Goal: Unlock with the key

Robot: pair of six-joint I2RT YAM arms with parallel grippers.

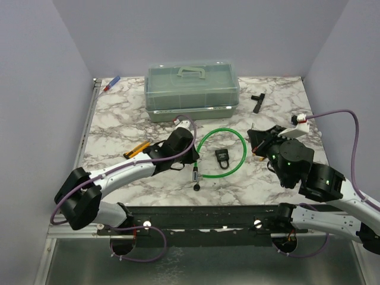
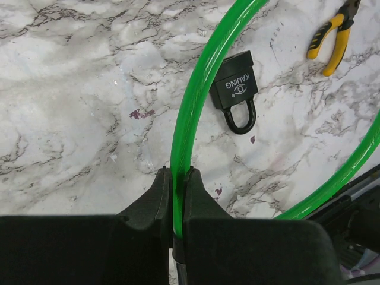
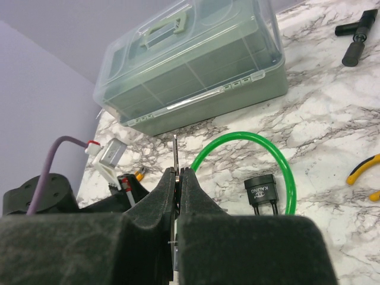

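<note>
The green cable (image 2: pixel 193 101) goes to the left in the top view and down toward empty marble in my left gripper next, because its loop still surrounds the padlock (image 1: pixel 222 157).
My right gripper (image 3: pixel 177 173) is shut on the key (image 3: pixel 176 151). The thin silver blade sticks out past the fingertips and the head is hidden between the pads. In the top view this gripper (image 1: pixel 255 136) hovers to the right of the small black padlock (image 1: pixel 222 157), which lies flat inside the green cable loop (image 1: pixel 237 138). The padlock also shows in the right wrist view (image 3: pixel 261 190) and the left wrist view (image 2: pixel 236 89). My left gripper (image 2: pixel 177 178) is shut on the green cable (image 2: pixel 193 101), on the left side of the loop (image 1: pixel 185 155).
A translucent green toolbox (image 1: pixel 192 89) stands at the back. A black T-shaped tool (image 1: pixel 257 101) lies at the back right. Yellow-handled pliers (image 2: pixel 332 35) lie under my right gripper, and another yellow tool (image 1: pixel 138 149) lies by my left arm. The cable's metal end (image 1: pixel 195 178) points toward the front edge.
</note>
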